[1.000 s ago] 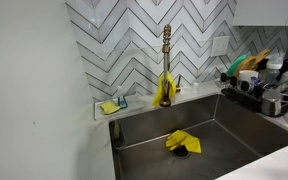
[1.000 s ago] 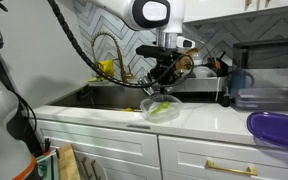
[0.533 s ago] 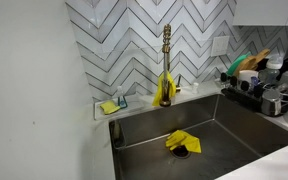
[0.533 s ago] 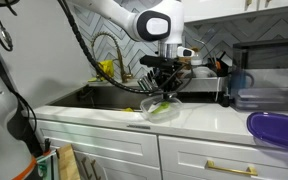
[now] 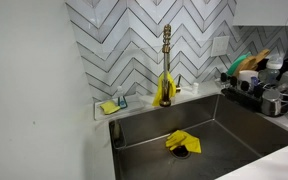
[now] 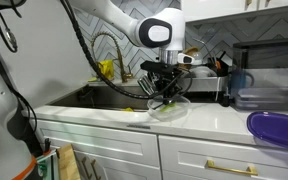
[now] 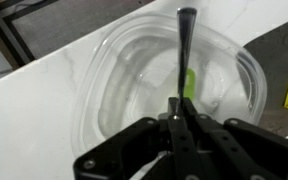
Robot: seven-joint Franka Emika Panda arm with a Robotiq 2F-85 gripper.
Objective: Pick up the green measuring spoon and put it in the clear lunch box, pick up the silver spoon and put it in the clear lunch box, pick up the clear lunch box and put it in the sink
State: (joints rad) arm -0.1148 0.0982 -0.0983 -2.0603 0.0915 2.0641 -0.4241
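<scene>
The silver spoon already hangs within the clear lunch box's rim, so my gripper stays low over its open inside and next opens to release it.
In the wrist view my gripper is shut on the silver spoon. The spoon's shiny silver handle reaches out over the clear lunch box on the white counter. The green measuring spoon lies inside the box, partly hidden behind the silver spoon. In an exterior view the gripper hangs just above the lunch box, which stands on the counter to the right of the sink. The sink basin also shows in the other exterior view.
A yellow rubber glove lies at the sink drain under the gold faucet. A dish rack stands beside the sink. A purple bowl and a clear container sit on the counter beyond the lunch box.
My gripper has come down toward the lunch box with the silver spoon in it and turned somewhat. The sink view has not changed.
</scene>
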